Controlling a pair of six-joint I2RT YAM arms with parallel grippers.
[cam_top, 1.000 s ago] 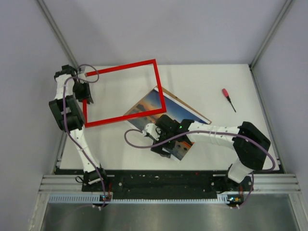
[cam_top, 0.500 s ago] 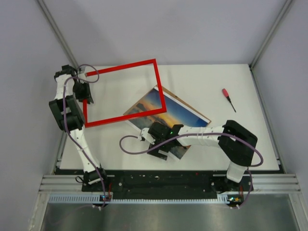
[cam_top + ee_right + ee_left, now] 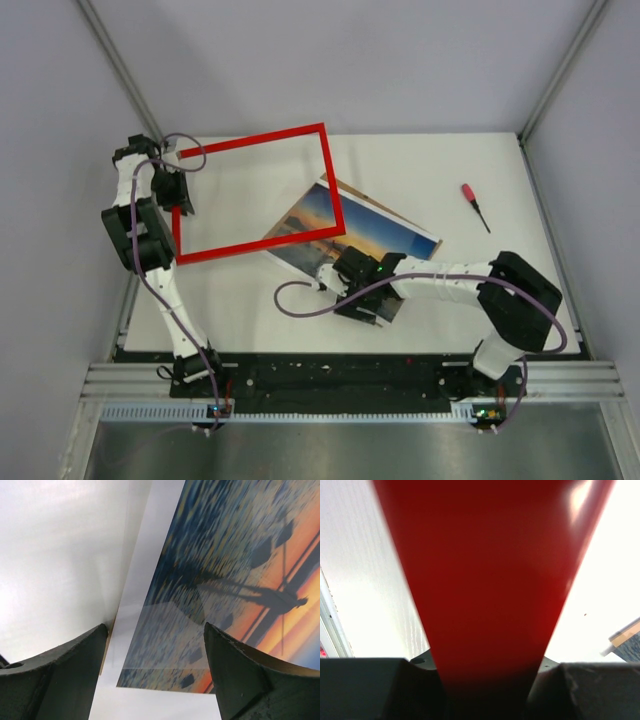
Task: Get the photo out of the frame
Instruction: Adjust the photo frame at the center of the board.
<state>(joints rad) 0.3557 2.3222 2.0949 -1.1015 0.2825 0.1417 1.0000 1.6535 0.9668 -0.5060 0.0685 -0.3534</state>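
The frame is already empty of its photo [image 3: 352, 236], so my left gripper will stay where it is next and open its fingers to let go of the side of the frame it holds.
The thin red frame [image 3: 256, 192] hangs tilted above the table's left half, empty. My left gripper [image 3: 178, 196] is shut on its left side; in the left wrist view the red frame [image 3: 487, 570] fills the gap between the dark fingers [image 3: 370, 687]. The photo [image 3: 352, 236], an orange-and-blue sunset print, lies flat mid-table on a brown backing board [image 3: 386, 208]. My right gripper [image 3: 357, 299] is low over the photo's near corner. In the right wrist view it [image 3: 157, 655] is open, its fingers [image 3: 55, 675] either side of the photo [image 3: 240, 565] corner.
A red-handled screwdriver [image 3: 472, 203] lies at the table's right back. The frame's lower right corner overlaps the photo's far left part in the top view. Grey walls close in the back and sides. The right arm [image 3: 450, 285] stretches across the table's near right.
My right gripper slid left, then back right, along the photo's near corner, and its jaws have narrowed. The photo has turned slightly. The left arm and the frame have stayed still.
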